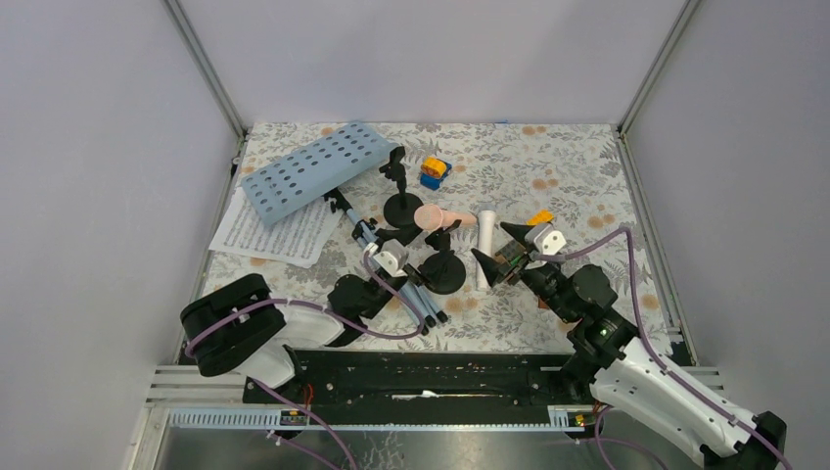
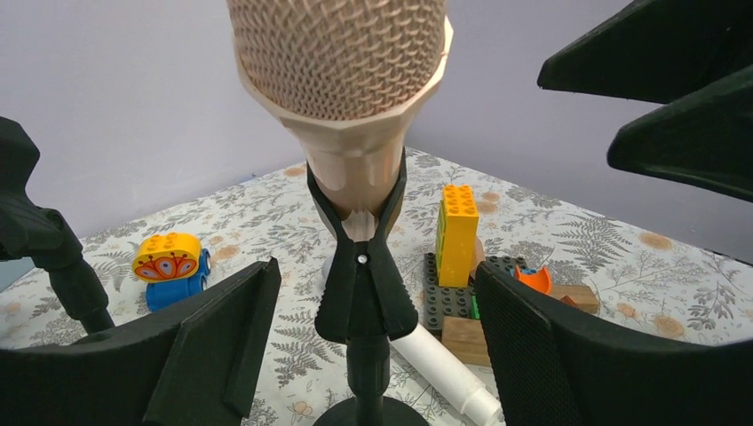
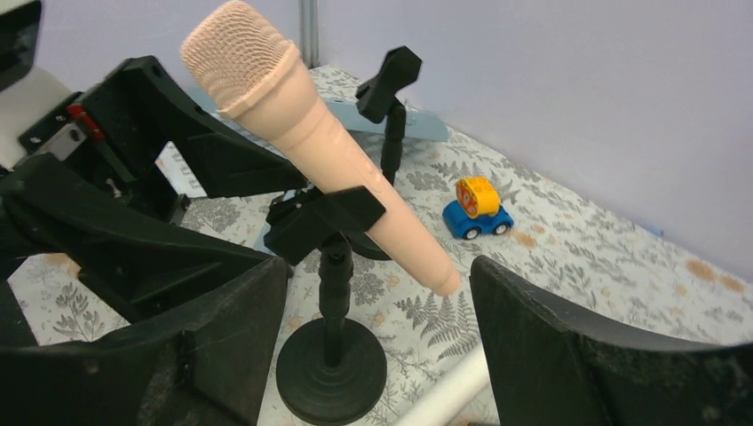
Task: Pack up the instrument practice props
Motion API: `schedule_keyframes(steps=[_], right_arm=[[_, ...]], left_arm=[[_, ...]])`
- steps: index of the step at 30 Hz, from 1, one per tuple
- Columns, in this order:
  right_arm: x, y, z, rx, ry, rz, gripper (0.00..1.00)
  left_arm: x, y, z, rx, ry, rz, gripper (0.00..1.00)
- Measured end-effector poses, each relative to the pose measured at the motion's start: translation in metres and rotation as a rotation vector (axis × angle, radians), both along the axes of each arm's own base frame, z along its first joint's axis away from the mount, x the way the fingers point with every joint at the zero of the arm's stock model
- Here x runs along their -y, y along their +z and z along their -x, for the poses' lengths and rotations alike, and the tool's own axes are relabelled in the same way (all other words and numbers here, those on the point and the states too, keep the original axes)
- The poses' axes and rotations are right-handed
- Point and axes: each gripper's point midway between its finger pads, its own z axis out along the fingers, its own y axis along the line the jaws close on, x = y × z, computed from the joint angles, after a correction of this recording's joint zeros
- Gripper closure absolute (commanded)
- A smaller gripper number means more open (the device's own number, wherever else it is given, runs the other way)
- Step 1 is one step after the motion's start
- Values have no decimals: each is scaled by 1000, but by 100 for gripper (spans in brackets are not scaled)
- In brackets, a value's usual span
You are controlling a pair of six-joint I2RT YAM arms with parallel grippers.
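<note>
My right gripper is going to turn next and move onto the pink microphone's upper handle (image 1: 446, 217) (image 3: 305, 131), which is to its left in the top view and bare above the holder.
A pink microphone (image 1: 438, 216) sits clipped in the near black mic holder (image 1: 441, 273). My left gripper (image 1: 419, 258) is open, its fingers either side of that holder's stem (image 2: 368, 355), not touching. My right gripper (image 1: 493, 249) is open on the holder's other side, facing its base (image 3: 330, 373) and the pink microphone (image 3: 320, 146). A white microphone (image 1: 485, 245) lies flat beside the base. The second holder (image 1: 401, 204) stands empty behind. The light-blue rack (image 1: 313, 171) lies tipped over the sheet music (image 1: 274, 233), its tripod legs (image 1: 364, 232) stretched toward my left arm.
A blue and yellow toy car (image 1: 434, 172) stands at the back. Toy and wooden blocks (image 2: 457, 266) sit under my right gripper, with an orange piece (image 1: 539, 217) showing. The two grippers' fingers (image 2: 675, 98) are spread wide around the holder. Grey walls enclose the floral mat.
</note>
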Motion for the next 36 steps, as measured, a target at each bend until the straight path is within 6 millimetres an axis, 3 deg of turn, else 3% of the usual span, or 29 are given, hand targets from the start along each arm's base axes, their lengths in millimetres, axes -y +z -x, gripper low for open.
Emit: schedule_keyframes(steps=[4,13,16,21,26,36], right_arm=[[-19,3,-1,83,84,79,18],[-55,-17,-29,182,164,284,22],[-66,-9,-35,229,189,316,25],[-76,11,-38,317,215,328,30],[-86,20,-40,363,254,357,38],[-98,3,-46,360,303,439,44]], left_arm=[[1,-2,-4,-14,15,4,22],[3,-6,-8,-35,28,8,22],[3,-8,-8,-40,29,7,23],[4,-10,-9,-46,28,5,23],[4,-13,-9,-48,28,1,23],[5,-12,-9,-47,28,2,22]])
